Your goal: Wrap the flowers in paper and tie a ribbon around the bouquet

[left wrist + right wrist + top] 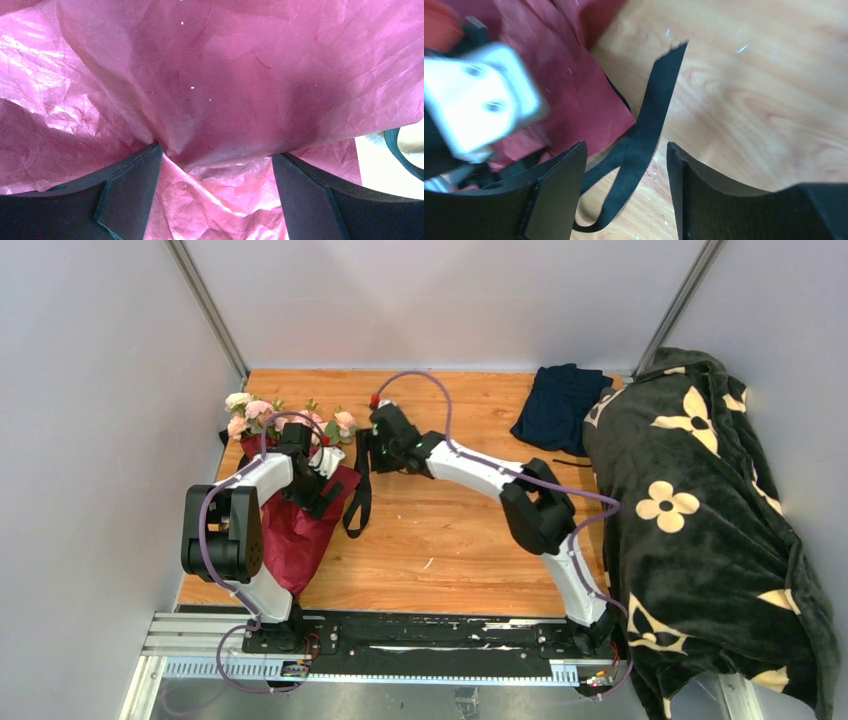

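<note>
My right gripper draws back and down toward the bouquet onto the black ribbon's loose length (pixel 363 481) (pixel 640 148) next, since it trails free on the wood.
The flowers (pixel 268 416), pink and cream roses, stick out of the burgundy paper (pixel 298 535) at the table's left side. My left gripper (pixel 318 495) bears down on this bouquet. In the left wrist view crinkled paper (pixel 215 90) fills the frame, and my left gripper (pixel 217 160) stands wide with paper bulging between its fingers (pixel 127 192). The black ribbon (pixel 357 502) trails from the bouquet onto the wood. My right gripper (pixel 378 436) hovers just right of it. In the right wrist view the ribbon (pixel 656 100) loops loose between the parted jaws of my right gripper (pixel 625 146).
A folded navy cloth (pixel 560 405) lies at the back right. A big dark blanket (pixel 700 530) with cream flower shapes is heaped along the right side. Bare wooden table (pixel 460 540) lies between the arms. Grey walls close in on the left and at the back.
</note>
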Controlling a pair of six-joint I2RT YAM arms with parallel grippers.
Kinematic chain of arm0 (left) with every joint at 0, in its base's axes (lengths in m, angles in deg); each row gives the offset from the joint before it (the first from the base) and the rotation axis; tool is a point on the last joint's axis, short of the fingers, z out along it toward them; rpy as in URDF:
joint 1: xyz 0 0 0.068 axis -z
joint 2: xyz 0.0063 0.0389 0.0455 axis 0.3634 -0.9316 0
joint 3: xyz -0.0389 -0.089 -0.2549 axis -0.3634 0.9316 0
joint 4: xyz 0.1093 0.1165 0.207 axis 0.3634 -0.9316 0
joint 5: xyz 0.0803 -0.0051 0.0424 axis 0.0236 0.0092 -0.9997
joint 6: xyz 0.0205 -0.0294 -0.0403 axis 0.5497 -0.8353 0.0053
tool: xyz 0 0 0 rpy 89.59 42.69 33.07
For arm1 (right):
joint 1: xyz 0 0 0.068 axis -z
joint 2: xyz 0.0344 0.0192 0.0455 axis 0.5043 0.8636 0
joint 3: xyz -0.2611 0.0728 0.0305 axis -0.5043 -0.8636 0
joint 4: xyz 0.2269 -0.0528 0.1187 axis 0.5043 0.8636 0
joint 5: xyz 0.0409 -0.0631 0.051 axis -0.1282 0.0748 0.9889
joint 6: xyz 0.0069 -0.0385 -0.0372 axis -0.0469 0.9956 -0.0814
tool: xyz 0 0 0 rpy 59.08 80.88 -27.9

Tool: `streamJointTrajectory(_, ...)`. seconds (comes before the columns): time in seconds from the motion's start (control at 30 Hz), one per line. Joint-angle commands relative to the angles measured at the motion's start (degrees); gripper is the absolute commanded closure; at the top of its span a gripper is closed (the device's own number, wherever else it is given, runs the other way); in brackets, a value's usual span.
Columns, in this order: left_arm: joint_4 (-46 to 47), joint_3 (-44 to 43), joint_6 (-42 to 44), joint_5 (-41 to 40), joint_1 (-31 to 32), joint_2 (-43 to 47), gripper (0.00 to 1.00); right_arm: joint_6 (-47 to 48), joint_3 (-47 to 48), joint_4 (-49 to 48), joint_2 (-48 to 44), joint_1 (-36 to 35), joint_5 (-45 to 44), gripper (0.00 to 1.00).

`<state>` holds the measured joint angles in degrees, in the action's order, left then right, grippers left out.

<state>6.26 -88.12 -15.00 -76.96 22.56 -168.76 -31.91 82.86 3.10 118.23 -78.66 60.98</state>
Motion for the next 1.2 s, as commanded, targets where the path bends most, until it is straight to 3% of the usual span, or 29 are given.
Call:
streamJointTrajectory(0.0, 3.03, 1.27, -0.65, 0.15, -0.03, -1.98, 0.12, 3.74, 4.34, 9.00, 7.99, -3.80, 2.22, 0.35)
streamJointTrajectory(0.1, 3.22, 1.43, -0.66, 0.13, -0.26, -1.97, 0.12, 3.91, 7.65, 10.66, 11.56, -4.77, 2.31, 0.37)
streamJointTrajectory(0.17, 3.37, 1.41, -0.66, 0.03, -0.37, -2.05, 0.12, 3.74, 8.67, 11.43, 13.47, -5.26, 2.26, 0.44)
streamJointTrajectory(0.2, 3.43, 1.39, -0.59, 0.00, -0.38, -2.13, 0.12, 3.38, 8.84, 11.80, 14.19, -5.40, 2.25, 0.53)
streamJointTrajectory(0.3, 3.24, 0.61, -0.45, 1.07, -0.38, -2.88, 0.12, 1.33, 6.44, 11.29, 13.96, -5.28, 1.61, 0.97)
streamJointTrajectory(0.33, 3.21, 0.14, -0.37, 1.81, -0.33, -3.30, 0.12, 0.72, 4.86, 10.33, 13.18, -4.92, 1.08, 1.00)
streamJointTrajectory(0.5, 0.58, -5.85, 0.94, 4.28, 1.11, -7.92, 0.15, -1.93, -9.31, 1.79, 3.16, -1.28, -2.93, 1.00)
streamJointTrajectory(0.63, -1.15, -9.73, 1.32, 5.37, 3.57, -10.37, 0.15, -0.10, -16.59, 1.04, -2.87, 1.95, -4.17, 1.00)
streamJointTrajectory(0.77, -2.86, -11.64, 2.57, 6.76, 13.01, -13.45, 0.15, 1.11, -24.15, 1.05, -7.93, 4.96, -5.91, 1.00)
streamJointTrajectory(0.87, -5.52, -15.68, 1.99, 6.79, 21.60, -18.40, 0.26, 1.44, -32.02, 1.00, -13.08, 8.00, -6.95, 1.00)
streamJointTrajectory(1.17, -12.96, -30.34, -5.14, 9.02, 42.10, -26.75, 0.21, 2.39, -59.18, 0.64, -36.68, 21.60, -9.23, 1.00)
